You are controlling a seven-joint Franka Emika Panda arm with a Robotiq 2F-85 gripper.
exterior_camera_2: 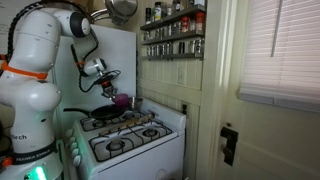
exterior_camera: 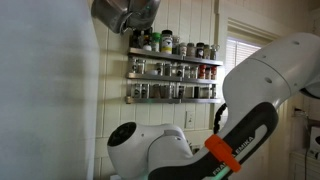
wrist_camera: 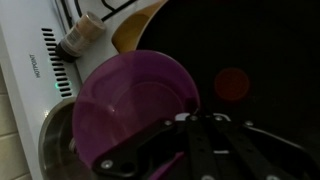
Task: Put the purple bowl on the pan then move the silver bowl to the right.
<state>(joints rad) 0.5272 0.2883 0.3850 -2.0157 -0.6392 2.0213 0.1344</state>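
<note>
I need to lower my gripper toward the right in the wrist view next and release the purple bowl (exterior_camera_2: 121, 100), because the inside of the black pan is below my gripper on that side.
The purple bowl (exterior_camera_2: 121, 100) hangs just above the black pan (exterior_camera_2: 105, 116) on the white stove, at the pan's far edge. In the wrist view the purple bowl (wrist_camera: 130, 105) fills the middle, with the dark pan (wrist_camera: 255, 55) behind it to the right. My gripper (wrist_camera: 187, 122) is shut on the bowl's rim; it also shows in an exterior view (exterior_camera_2: 108, 88), reaching down from the arm. A grey metal rim (wrist_camera: 50, 150) under the bowl's lower left may be the silver bowl; I cannot tell for sure.
The stove (exterior_camera_2: 150, 140) has several burners and a row of control knobs (wrist_camera: 80, 35). A spice rack (exterior_camera_2: 172, 30) hangs on the wall, also seen in the exterior view nearer to it (exterior_camera: 172, 68). A silver pot (exterior_camera_2: 122, 8) hangs above. The arm's body (exterior_camera: 260, 90) blocks much of that view.
</note>
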